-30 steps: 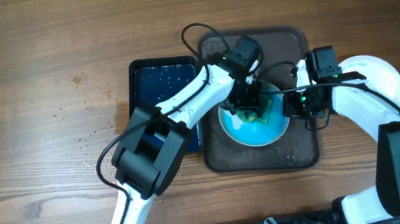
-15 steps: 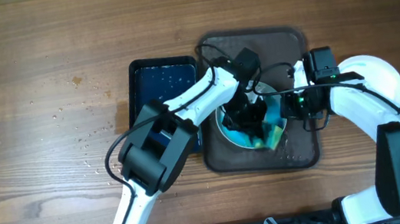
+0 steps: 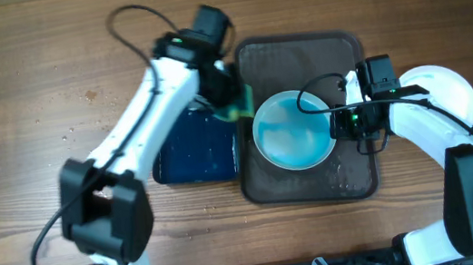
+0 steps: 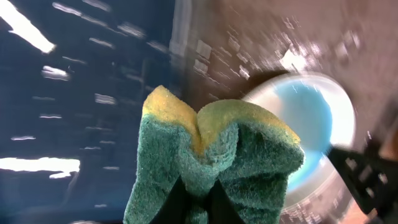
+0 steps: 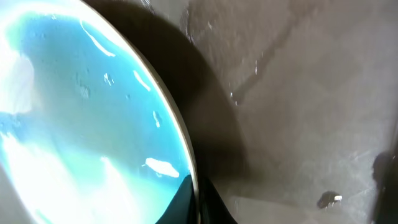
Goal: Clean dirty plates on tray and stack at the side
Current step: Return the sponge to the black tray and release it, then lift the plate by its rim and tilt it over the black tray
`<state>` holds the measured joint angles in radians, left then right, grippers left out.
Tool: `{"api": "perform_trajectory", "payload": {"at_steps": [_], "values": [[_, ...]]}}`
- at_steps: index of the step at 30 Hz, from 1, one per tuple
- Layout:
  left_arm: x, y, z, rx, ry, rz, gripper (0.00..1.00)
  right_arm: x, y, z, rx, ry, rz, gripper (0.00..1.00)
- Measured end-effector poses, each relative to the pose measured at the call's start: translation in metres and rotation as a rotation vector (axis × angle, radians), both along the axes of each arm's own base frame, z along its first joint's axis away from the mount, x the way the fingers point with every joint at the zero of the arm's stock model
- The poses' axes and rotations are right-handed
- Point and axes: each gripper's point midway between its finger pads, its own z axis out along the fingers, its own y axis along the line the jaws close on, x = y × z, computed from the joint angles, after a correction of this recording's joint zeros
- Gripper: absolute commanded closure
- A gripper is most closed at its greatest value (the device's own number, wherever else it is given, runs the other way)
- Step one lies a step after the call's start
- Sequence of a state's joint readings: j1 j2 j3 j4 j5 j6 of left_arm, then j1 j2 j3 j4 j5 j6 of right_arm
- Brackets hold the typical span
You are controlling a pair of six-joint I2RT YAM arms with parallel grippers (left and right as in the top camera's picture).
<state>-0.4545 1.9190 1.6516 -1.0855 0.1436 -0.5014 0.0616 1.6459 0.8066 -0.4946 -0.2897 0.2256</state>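
Observation:
My left gripper should next carry the sponge away from the white plate with blue liquid, over the empty dark blue tray point(image 3: 196, 146).
A white plate with blue liquid point(image 3: 291, 131) sits on the brown tray point(image 3: 336, 55); it also shows in the left wrist view point(image 4: 311, 118) and fills the left part of the right wrist view point(image 5: 81, 118). My right gripper point(image 3: 336, 124) is shut on the plate's right rim point(image 5: 193, 186). My left gripper point(image 3: 230, 97) is shut on a green and yellow sponge point(image 4: 211, 155) and holds it over the gap between the dark blue tray point(image 3: 193, 147) and the brown tray, left of the plate. A white plate point(image 3: 446, 91) lies to the right of the brown tray.
The dark blue tray point(image 4: 74, 93) is wet and lies against the brown tray's left side. Water drops lie on the wooden table point(image 3: 81, 135) to the left. The brown tray's surface point(image 5: 298, 93) is wet.
My left gripper has lifted the sponge off the white plate with blue liquid and swung it up and left, off the brown tray. The right gripper has kept its hold on the plate's rim.

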Motion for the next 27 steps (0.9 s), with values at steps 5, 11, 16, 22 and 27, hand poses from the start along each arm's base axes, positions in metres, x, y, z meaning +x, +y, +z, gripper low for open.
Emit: {"api": "perform_trajectory", "payload": {"at_steps": [5, 11, 16, 22, 27], "values": [[0.023, 0.071, -0.018, 0.111, -0.004, 0.159, 0.96, 0.004, 0.0, 0.001, -0.002, -0.018, 0.017, 0.96], [-0.004, 0.085, -0.059, 0.133, 0.14, 0.155, 0.52, 0.011, -0.002, 0.052, -0.022, 0.028, 0.022, 0.96], [-0.004, 0.082, -0.045, 0.079, 0.12, 0.14, 0.2, 0.045, 0.017, 0.133, -0.073, -0.152, 0.098, 0.96], [0.0, 0.127, 0.061, -0.038, -0.129, 0.269, 0.0, 0.07, 0.095, 0.161, -0.126, -0.407, 0.281, 0.96], [-0.021, 0.151, 0.114, -0.077, -0.25, 0.327, 0.0, 0.089, 0.159, 0.178, -0.278, -0.66, 0.379, 0.96]]}}
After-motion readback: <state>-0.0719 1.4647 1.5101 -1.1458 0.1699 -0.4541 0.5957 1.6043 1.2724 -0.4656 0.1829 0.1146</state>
